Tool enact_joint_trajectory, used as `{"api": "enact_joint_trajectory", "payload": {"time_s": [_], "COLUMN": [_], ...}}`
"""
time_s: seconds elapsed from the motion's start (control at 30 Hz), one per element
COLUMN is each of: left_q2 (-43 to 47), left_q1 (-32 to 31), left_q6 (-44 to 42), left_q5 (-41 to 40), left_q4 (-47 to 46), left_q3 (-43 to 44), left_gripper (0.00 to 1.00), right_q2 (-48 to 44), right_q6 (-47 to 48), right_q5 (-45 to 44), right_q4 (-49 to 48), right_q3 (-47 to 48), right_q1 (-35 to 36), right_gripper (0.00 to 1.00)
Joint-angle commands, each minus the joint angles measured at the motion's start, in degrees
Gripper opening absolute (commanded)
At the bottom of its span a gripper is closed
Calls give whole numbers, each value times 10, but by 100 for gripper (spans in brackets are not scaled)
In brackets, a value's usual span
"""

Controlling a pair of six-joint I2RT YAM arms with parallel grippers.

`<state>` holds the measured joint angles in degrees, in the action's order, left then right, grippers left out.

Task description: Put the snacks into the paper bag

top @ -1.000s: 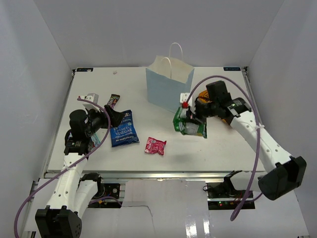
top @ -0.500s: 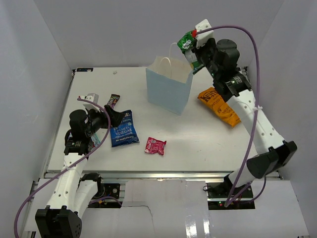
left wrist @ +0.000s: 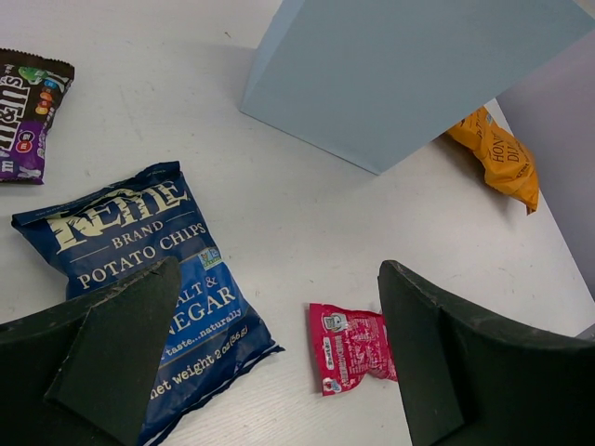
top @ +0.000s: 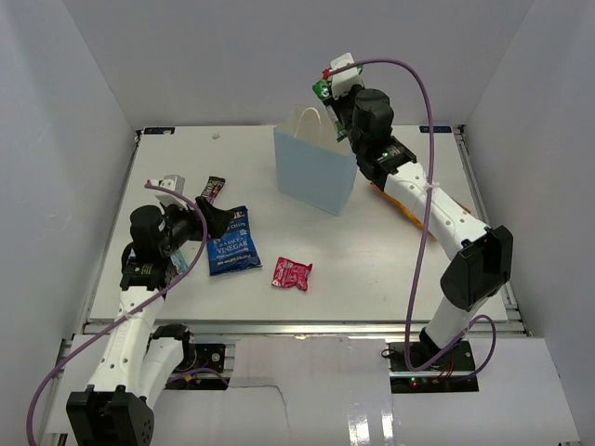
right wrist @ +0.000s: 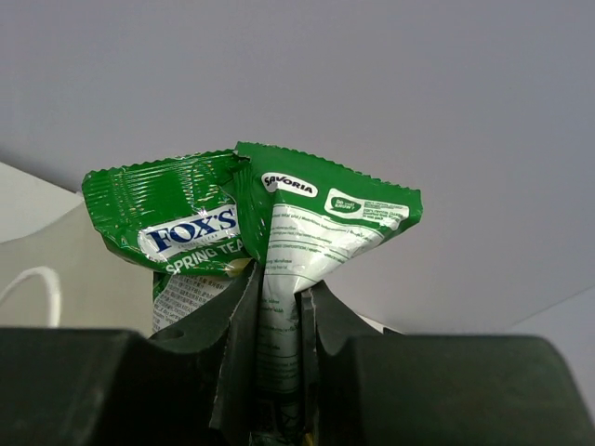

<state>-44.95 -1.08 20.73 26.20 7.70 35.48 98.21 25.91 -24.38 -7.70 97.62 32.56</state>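
Next, my right gripper will ease down and to the left in the top view and release the green packet (right wrist: 260,251), as the bag's opening lies below on that side.
The light blue paper bag (top: 314,167) stands upright at the back centre; its wall shows in the left wrist view (left wrist: 409,74). My right gripper (top: 327,98) is raised above the bag's mouth, shut on the green packet (right wrist: 260,251), which also shows in the top view (top: 322,90). My left gripper (top: 216,221) is open and empty, hovering over the blue chip bag (top: 231,240), also in its wrist view (left wrist: 139,269). The pink-red packet (top: 291,273) lies near the front (left wrist: 351,346). The purple candy bar (top: 213,190) lies at left (left wrist: 26,111). The orange chip bag (left wrist: 493,156) lies right of the bag.
A small grey and white box (top: 170,183) is mounted on the left arm's wrist. White enclosure walls surround the table on three sides. The right arm stretches diagonally over the table's right half.
My right gripper has lifted the green packet from the table beside the bag up high, then moved left to above the bag's mouth. The left arm has not moved.
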Motion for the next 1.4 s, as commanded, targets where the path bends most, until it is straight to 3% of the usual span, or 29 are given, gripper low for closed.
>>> {"api": "enact_joint_trajectory", "payload": {"time_s": [0.0, 0.3, 0.5, 0.63, 0.83, 1.13, 1.23, 1.37], "left_q2": [3, 5, 3, 3, 0, -10, -18, -46], "left_q1": [6, 6, 6, 6, 6, 6, 6, 6], "left_q6": [-9, -8, -8, -8, -8, -7, -4, 11], "left_q5": [12, 17, 18, 20, 25, 35, 34, -2], "left_q4": [-1, -3, -4, -4, -6, -8, -9, -1], "left_q3": [13, 12, 13, 12, 12, 10, 9, 7], "left_gripper": [98, 98, 98, 98, 98, 98, 98, 98], "right_q2": [-40, -27, -32, -37, -33, -71, -99, -192], "right_q6": [10, 29, -9, -46, -56, -54, -42, -30], "right_q5": [-20, 6, 67, 113, 94, 86, 144, 368], "right_q4": [-113, -144, -99, -59, -44, -21, 36, 152], "right_q3": [-31, -96, -105, -108, -99, -103, -107, -159], "right_q1": [19, 27, 27, 27, 27, 18, 0, -56], "right_gripper": [8, 12, 23, 45, 64, 64, 65, 66]}}
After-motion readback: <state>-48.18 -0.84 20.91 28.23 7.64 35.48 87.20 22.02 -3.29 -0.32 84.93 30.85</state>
